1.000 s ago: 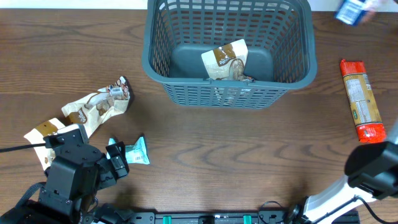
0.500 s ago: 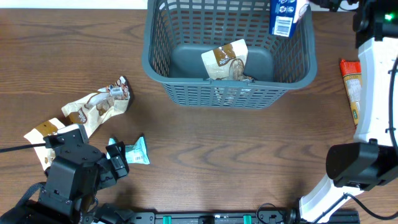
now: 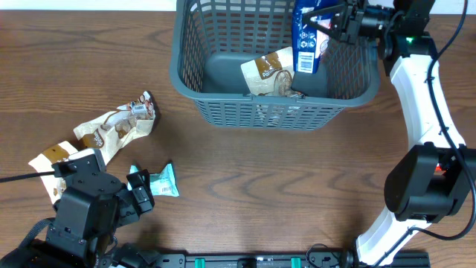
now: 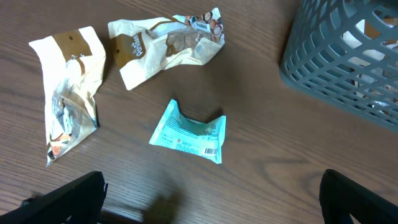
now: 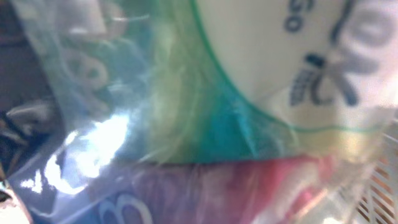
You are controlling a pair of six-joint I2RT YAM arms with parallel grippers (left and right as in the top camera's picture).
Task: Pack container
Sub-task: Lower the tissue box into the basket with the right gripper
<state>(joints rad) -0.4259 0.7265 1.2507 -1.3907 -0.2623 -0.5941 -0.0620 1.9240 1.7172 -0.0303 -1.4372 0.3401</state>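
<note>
My right gripper will turn and go back down toward the basket's bottom by the basket's near side [image 3: 315, 87] to let go of the blue tissue pack [image 3: 305, 37], since the blue pack hangs above the basket's bottom.
The container [image 3: 268, 115] is a dark grey-blue slotted basket at the top middle, with a brown-and-white snack pack [image 3: 268, 73] on its floor. My right gripper [image 3: 335, 21] is shut on a blue tissue pack [image 3: 305, 37] and holds it over the basket's right side. That pack fills the right wrist view [image 5: 199, 112] as a blur, hiding the fingers. My left gripper [image 3: 137, 190] is open and empty at the front left, just beside a teal pack [image 3: 165, 181]. In the left wrist view the teal pack [image 4: 189, 129] lies ahead of the open fingers [image 4: 211, 205], with the basket's corner [image 4: 336, 56] at the upper right.
Two cream-and-brown packs [image 3: 119, 126] [image 3: 52, 160] lie at the left; they also show in the left wrist view [image 4: 165, 43] [image 4: 68, 87]. A long red-and-orange pack [image 3: 431, 119] lies at the right, mostly hidden under the right arm. The table is dark wood.
My right gripper has carried the blue pack from the far right corner leftward, over the basket's rim and lower inside it. The left arm has not moved.
</note>
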